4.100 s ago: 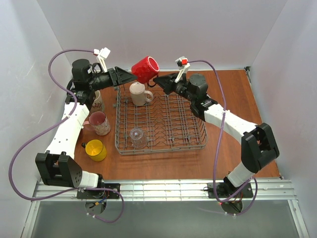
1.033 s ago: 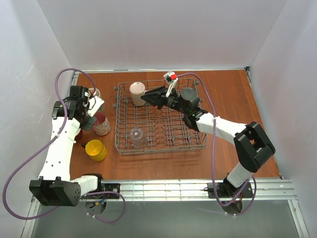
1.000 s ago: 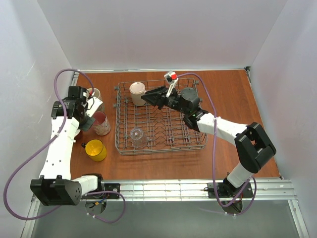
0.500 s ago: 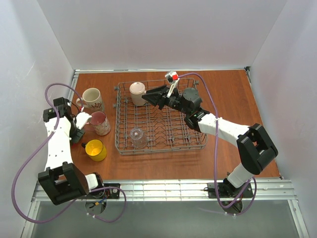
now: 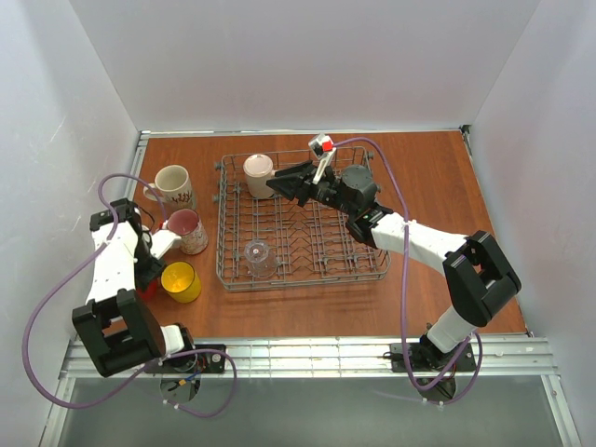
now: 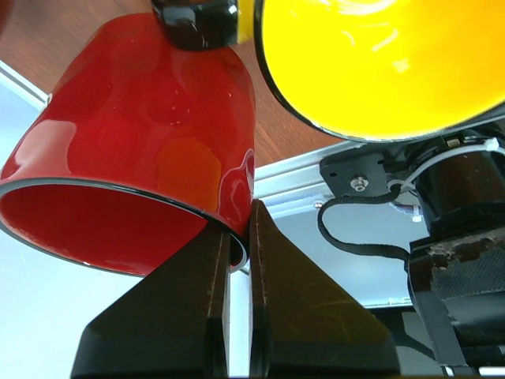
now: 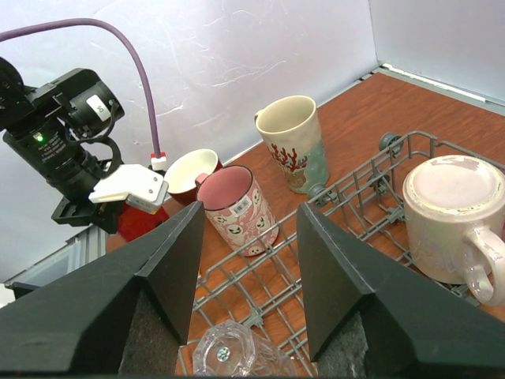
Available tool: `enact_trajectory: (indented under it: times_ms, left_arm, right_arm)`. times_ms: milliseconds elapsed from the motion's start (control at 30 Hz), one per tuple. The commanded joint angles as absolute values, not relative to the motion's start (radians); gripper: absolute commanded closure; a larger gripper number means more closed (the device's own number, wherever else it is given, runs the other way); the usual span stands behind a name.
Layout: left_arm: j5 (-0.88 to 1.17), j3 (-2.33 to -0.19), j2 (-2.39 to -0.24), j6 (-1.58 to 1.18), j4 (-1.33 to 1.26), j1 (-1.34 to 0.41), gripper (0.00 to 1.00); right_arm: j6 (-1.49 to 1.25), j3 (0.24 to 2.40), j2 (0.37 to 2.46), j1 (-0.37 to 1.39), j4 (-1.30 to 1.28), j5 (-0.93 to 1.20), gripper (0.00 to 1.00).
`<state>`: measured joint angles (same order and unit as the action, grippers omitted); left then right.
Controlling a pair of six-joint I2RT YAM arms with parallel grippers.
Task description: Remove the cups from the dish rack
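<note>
My left gripper lowers slightly back toward the bar next, then opens, to get the red cup onto the wood beside the yellow cup.
My left gripper (image 6: 239, 230) is shut on the rim of a red cup (image 6: 142, 134), held low at the table's near left beside the yellow cup (image 6: 379, 63) (image 5: 180, 281). In the top view, only a sliver of the red cup (image 5: 142, 291) shows under the left gripper (image 5: 147, 281). My right gripper (image 7: 251, 209) (image 5: 276, 186) hangs open and empty over the dish rack (image 5: 365, 266), next to an upside-down cream cup (image 5: 259, 174) (image 7: 454, 213). A clear glass (image 5: 260, 258) (image 7: 233, 355) also stands in the rack.
Left of the rack stand a beige patterned mug (image 5: 174, 184) (image 7: 293, 142), a pink mug (image 5: 189, 230) (image 7: 237, 207) and a dark red mug (image 7: 189, 170). A metal rail (image 5: 307, 354) runs along the near edge. White walls close in on both sides.
The left arm has swung from the back left down to the near left with the red cup, stopping beside the yellow cup. The right gripper has barely moved.
</note>
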<state>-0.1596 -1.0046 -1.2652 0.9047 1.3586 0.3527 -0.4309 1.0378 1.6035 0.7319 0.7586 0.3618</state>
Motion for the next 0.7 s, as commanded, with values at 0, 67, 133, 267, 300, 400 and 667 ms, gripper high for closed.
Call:
enact_trajectory:
  times_ms: [0,67,133,267,300,400,667]
  left_arm:
    - [-0.176,-1.049,-1.25,0.92,1.384,0.36,1.0]
    - [-0.175,-1.052,-1.247,0.933,1.393,0.36,1.0]
    - [-0.189,-1.005,-1.238,0.942,1.391,0.362,1.0]
    - [-0.229,-0.92,-1.239,0.939,1.316,0.364,1.0]
    - [-0.229,-0.917,-1.244,0.937,1.313,0.362,1.0]
    - [-0.233,-0.914,-1.247,0.939,1.307,0.364,1.0]
    - [-0.244,-0.856,-1.275,0.943,1.232,0.373,1.0]
  right_arm:
    - [-0.4,1.071,1.605,0.736,0.781,0.354,0.56]
    - [-0.397,1.068,1.603,0.738,0.781,0.351,0.55]
    - [-0.396,1.066,1.605,0.738,0.781,0.347,0.55]
    - [-0.396,1.069,1.609,0.736,0.781,0.351,0.55]
    - [-0.396,1.069,1.608,0.735,0.779,0.351,0.55]
    - [-0.39,1.062,1.6,0.736,0.779,0.347,0.55]
    - [-0.382,1.054,1.595,0.736,0.779,0.341,0.54]
